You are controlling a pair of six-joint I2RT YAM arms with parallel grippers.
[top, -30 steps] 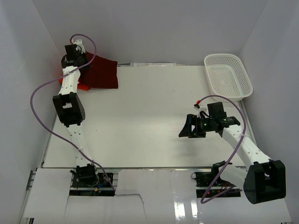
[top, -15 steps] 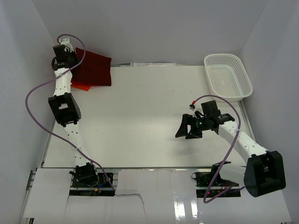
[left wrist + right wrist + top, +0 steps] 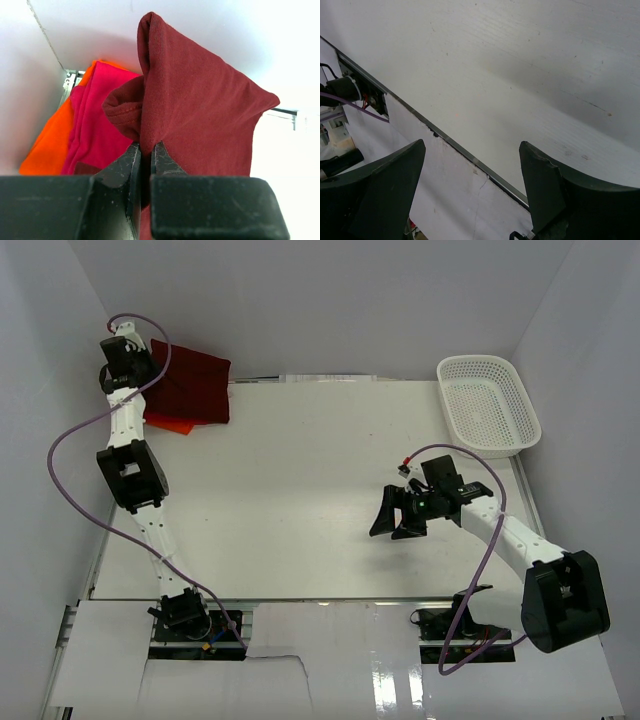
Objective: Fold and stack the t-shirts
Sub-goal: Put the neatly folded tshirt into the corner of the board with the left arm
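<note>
My left gripper lowers the maroon t-shirt's fold onto the crimson-red t-shirt below next and releases, since that edge still hangs raised above the stack.
A folded dark maroon t-shirt hangs at the table's far left corner, pinched at its left edge by my left gripper, which is shut on it. In the left wrist view the maroon t-shirt rises from between the two black fingers, and my left gripper holds a fold of it. Under it lie a crimson-red t-shirt and an orange t-shirt; the orange t-shirt peeks out below the maroon one. My right gripper hovers open and empty over the table's right half; in its wrist view it holds nothing.
A white mesh basket stands at the far right corner. White walls close in on the left, back and right. The table's near edge runs under the right gripper in its wrist view.
My left gripper has carried the maroon t-shirt further left and back into the corner over the stack. The right gripper has drifted a little left and nearer, staying open.
</note>
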